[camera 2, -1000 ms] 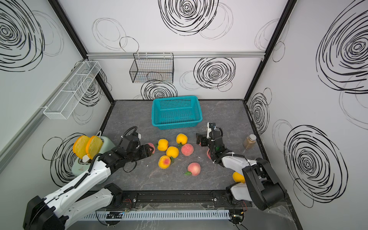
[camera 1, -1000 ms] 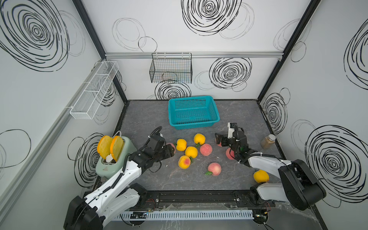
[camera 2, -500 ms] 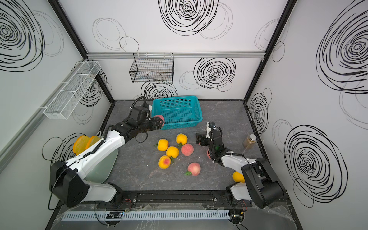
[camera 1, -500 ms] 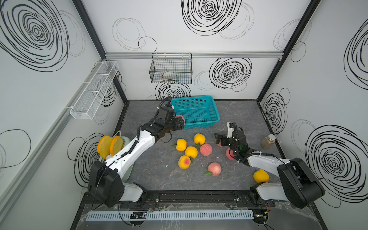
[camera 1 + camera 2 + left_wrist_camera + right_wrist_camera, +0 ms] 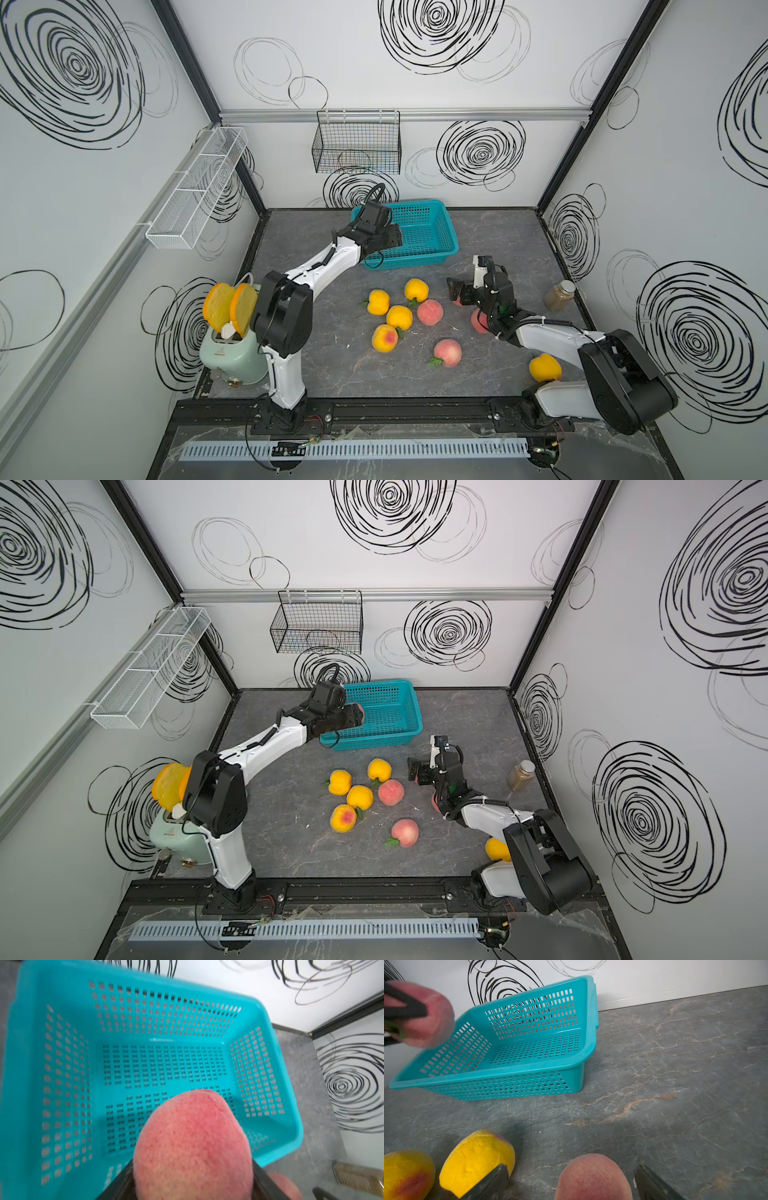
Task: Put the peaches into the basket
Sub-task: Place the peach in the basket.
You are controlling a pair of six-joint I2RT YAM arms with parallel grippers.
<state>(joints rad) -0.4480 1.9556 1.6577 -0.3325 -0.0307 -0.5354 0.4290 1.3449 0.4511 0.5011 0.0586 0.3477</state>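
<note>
My left gripper turns, lowers into the teal basket and releases the pink peach next. The bare bottom by the basket's toaster-side end (image 5: 120,1122) lies further outward and lower than the gripper.
My left gripper (image 5: 390,239) is shut on a pink peach (image 5: 193,1142) and holds it above the near left part of the teal basket (image 5: 428,245), whose floor is bare in the left wrist view. My right gripper (image 5: 460,293) stands open low over the table. A pink peach (image 5: 591,1178) lies between its fingers (image 5: 492,1182), apart from both. Several peaches lie loose mid-table: yellow ones (image 5: 378,302) (image 5: 416,289) (image 5: 399,317), a blushed one (image 5: 385,338) and pink ones (image 5: 429,312) (image 5: 447,352). Another yellow peach (image 5: 545,367) sits by the right arm's base.
A mint toaster (image 5: 232,357) with two bread slices (image 5: 228,305) stands at the front left. A small jar (image 5: 559,295) is near the right wall. A black wire basket (image 5: 357,145) hangs on the back wall and a white rack (image 5: 195,187) on the left wall.
The left arm has carried the pink peach from the table near the toaster up and back to over the basket. The right arm has stayed in place, open.
</note>
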